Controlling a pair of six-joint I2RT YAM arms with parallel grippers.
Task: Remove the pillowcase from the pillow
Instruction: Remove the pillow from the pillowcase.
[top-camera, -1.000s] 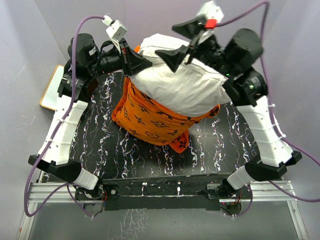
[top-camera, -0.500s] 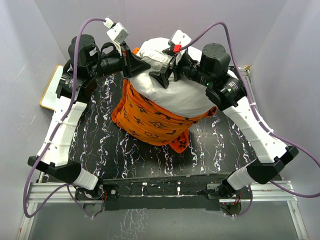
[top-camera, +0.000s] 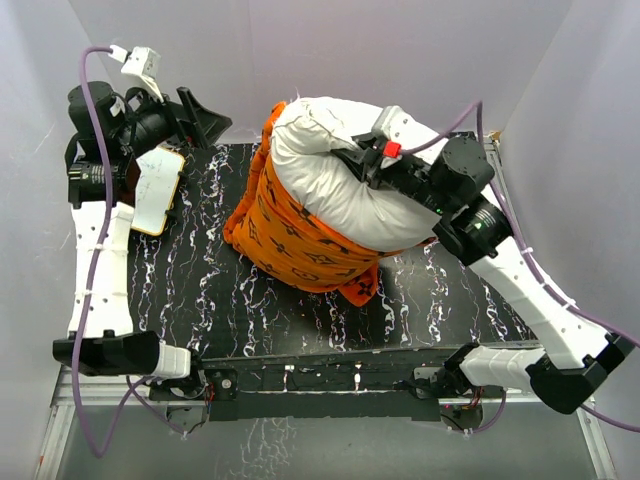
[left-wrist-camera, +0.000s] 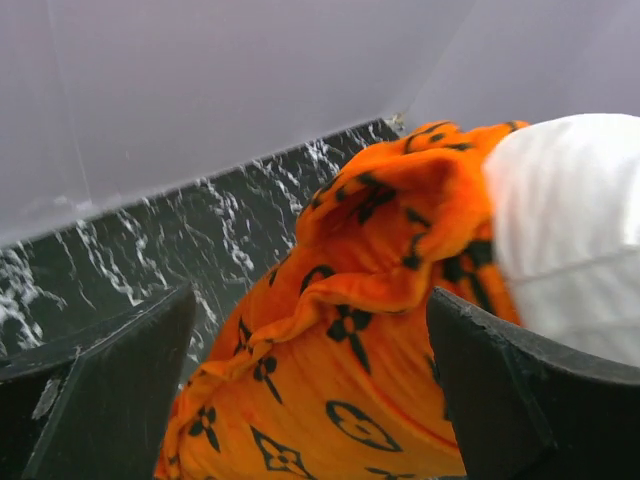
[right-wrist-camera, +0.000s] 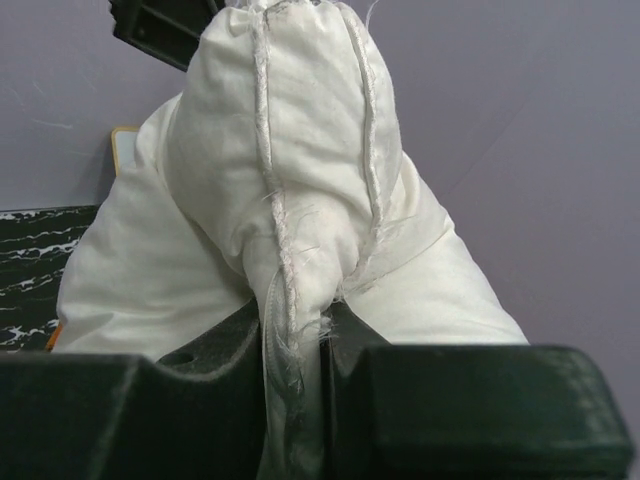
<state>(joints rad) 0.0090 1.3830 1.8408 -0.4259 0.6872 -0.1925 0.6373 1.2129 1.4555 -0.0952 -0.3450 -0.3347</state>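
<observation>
The pillowcase (top-camera: 290, 235) is still around the pillow, so my right gripper should next pull to the right in the top view and down toward the tabletop, then let go of the pillow's seam.
The white pillow (top-camera: 325, 175) stands tilted on the table, its lower half still inside the orange pillowcase (top-camera: 290, 235). My right gripper (top-camera: 352, 160) is shut on the pillow's upper seam edge; in the right wrist view the gripper (right-wrist-camera: 295, 345) pinches a fold of the pillow (right-wrist-camera: 290, 150). My left gripper (top-camera: 205, 115) hangs open at the far left, apart from the bundle. In the left wrist view the gripper (left-wrist-camera: 310, 400) has nothing between its fingers; the pillowcase (left-wrist-camera: 350, 340) and the pillow (left-wrist-camera: 570, 220) lie beyond them.
A small white wood-framed board (top-camera: 155, 190) lies at the table's left edge under the left arm. The black marbled table (top-camera: 200, 280) is closed in by grey walls at the back and sides.
The left gripper opened, let go of the bundle's top and swung back to the far left. The right gripper came down and shut on the pillow's seam.
</observation>
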